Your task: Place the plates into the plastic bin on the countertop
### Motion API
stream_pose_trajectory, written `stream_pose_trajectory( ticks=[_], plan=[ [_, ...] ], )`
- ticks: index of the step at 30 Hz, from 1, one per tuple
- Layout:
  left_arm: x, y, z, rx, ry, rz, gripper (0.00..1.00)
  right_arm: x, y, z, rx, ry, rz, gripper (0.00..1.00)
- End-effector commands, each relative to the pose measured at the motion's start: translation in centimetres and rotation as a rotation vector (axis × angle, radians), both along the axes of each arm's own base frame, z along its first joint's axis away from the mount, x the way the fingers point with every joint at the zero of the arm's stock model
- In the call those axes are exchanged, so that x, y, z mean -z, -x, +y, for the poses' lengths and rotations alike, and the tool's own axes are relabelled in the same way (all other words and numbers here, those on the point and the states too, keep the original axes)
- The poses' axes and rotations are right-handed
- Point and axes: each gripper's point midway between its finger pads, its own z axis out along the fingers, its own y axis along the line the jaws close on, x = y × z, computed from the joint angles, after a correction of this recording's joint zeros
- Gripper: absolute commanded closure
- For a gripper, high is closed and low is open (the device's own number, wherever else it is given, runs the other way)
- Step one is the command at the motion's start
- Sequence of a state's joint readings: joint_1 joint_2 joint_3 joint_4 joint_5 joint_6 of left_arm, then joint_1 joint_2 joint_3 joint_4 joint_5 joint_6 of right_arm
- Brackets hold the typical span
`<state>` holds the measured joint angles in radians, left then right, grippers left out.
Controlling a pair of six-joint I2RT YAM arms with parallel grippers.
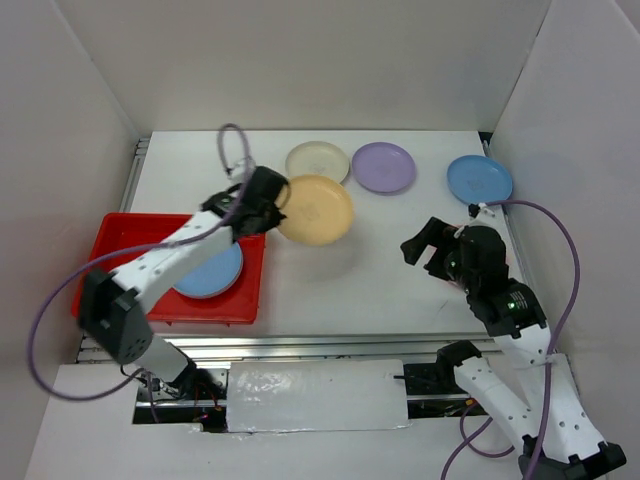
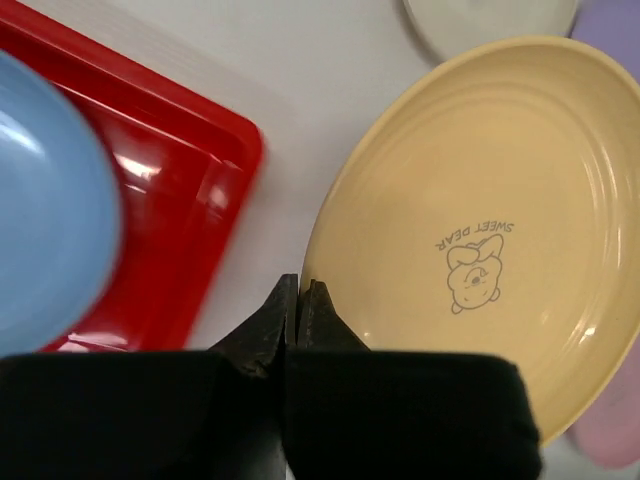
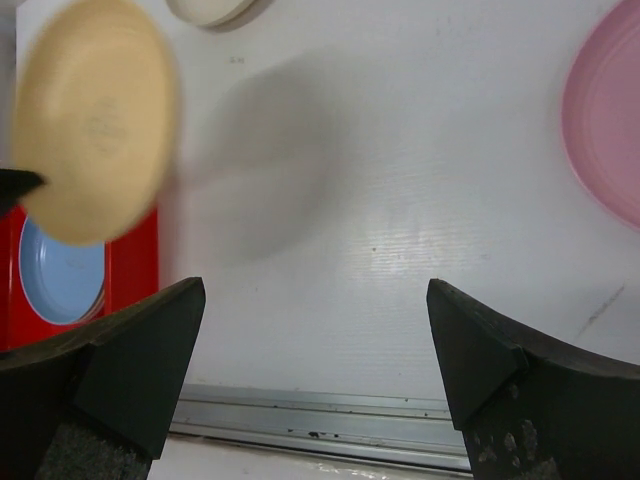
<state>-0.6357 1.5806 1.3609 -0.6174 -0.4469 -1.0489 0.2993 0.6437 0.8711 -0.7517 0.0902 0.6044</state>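
The yellow-orange plate (image 1: 318,210) needs to get over the blue plate, so my left gripper should first swing to the left in the top view.
My left gripper (image 1: 268,203) is shut on the near-left rim of a yellow-orange plate (image 1: 318,210) and holds it tilted above the countertop (image 1: 350,280), just right of the red plastic bin (image 1: 120,240). The left wrist view shows the fingers pinching the plate (image 2: 480,230) at its rim, with the gripper (image 2: 300,290) beside the bin's corner (image 2: 170,190). A blue plate (image 1: 212,272) lies in the bin. Cream (image 1: 318,160), purple (image 1: 384,166) and blue (image 1: 479,178) plates lie at the back. My right gripper (image 1: 425,245) is open and empty (image 3: 315,300). A pink plate (image 3: 610,120) lies to its right.
A silver rail (image 3: 320,415) runs along the countertop's near edge. White walls enclose the table on three sides. A purple cable (image 1: 235,150) loops above the left arm. The pink plate's edge also shows in the left wrist view (image 2: 610,435).
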Motion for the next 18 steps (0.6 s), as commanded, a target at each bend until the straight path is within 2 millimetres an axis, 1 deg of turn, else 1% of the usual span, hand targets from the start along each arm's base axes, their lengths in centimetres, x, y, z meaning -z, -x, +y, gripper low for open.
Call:
stream_pose_trajectory(
  ticks=[1, 2, 3, 4, 5, 6, 7, 8, 9, 10, 11, 12, 13, 14, 15, 18],
  plan=[
    [-1.2, 0.9, 7.6, -0.141, -0.007, -0.02, 1.0, -0.4, -1.4, 1.6, -0.054, -0.045, -0.034, 0.0],
    [-2.0, 1.5, 9.3, -0.166, 0.014, -0.031, 1.0, -0.2, -1.6, 1.9, -0.064, -0.048, -0.035, 0.0],
    [-1.4, 1.3, 12.5, -0.242, 0.022, -0.013, 1.0, 0.1, -2.0, 2.2, -0.073, -0.054, -0.028, 0.0],
    [0.1, 2.3, 13.8, -0.259, 0.035, 0.029, 1.0, 0.2, -2.3, 2.4, -0.076, -0.054, -0.025, 0.0],
    [-0.3, 3.1, 15.5, -0.302, 0.048, 0.02, 1.0, 0.4, -2.4, 2.4, -0.077, -0.049, -0.013, 0.0],
    [1.1, 4.2, 18.4, -0.388, 0.039, 0.05, 1.0, 0.5, -2.8, 2.6, -0.08, -0.047, -0.005, 0.0],
    [1.4, 4.8, 19.6, -0.428, 0.044, 0.049, 1.0, 0.7, -3.0, 2.7, -0.081, -0.043, -0.001, 0.0],
    [0.8, 5.6, 20.6, -0.452, 0.067, 0.015, 1.0, 0.7, -3.1, 2.7, -0.082, -0.041, 0.001, 0.0],
    [1.9, 6.4, 22.4, -0.506, 0.071, 0.027, 1.0, 0.6, -3.2, 3.2, -0.104, -0.053, 0.004, 0.0],
    [2.1, 6.9, 22.5, -0.504, 0.083, 0.023, 1.0, 0.6, -3.3, 3.4, -0.109, -0.054, 0.004, 0.0],
    [1.7, 7.5, 23.8, -0.544, 0.089, 0.0, 1.0, 0.6, -3.3, 3.5, -0.113, -0.057, 0.004, 0.0],
    [2.2, 8.3, 24.9, -0.586, 0.081, 0.019, 1.0, 0.6, -3.4, 3.6, -0.118, -0.056, 0.004, 0.0],
    [2.4, 8.8, 25.4, -0.599, 0.072, 0.024, 1.0, 0.6, -3.5, 3.7, -0.122, -0.058, 0.006, 0.0],
    [2.2, 9.1, 25.8, -0.609, 0.07, 0.015, 1.0, 0.6, -3.5, 3.8, -0.127, -0.058, 0.008, 0.0],
    [2.5, 9.4, 26.5, -0.625, 0.071, 0.016, 1.0, 0.7, -3.5, 4.0, -0.132, -0.057, 0.01, 0.0],
    [3.0, 9.7, 27.2, -0.62, 0.077, 0.03, 1.0, 0.9, -3.5, 4.3, -0.14, -0.06, 0.013, 0.0]
  ],
)
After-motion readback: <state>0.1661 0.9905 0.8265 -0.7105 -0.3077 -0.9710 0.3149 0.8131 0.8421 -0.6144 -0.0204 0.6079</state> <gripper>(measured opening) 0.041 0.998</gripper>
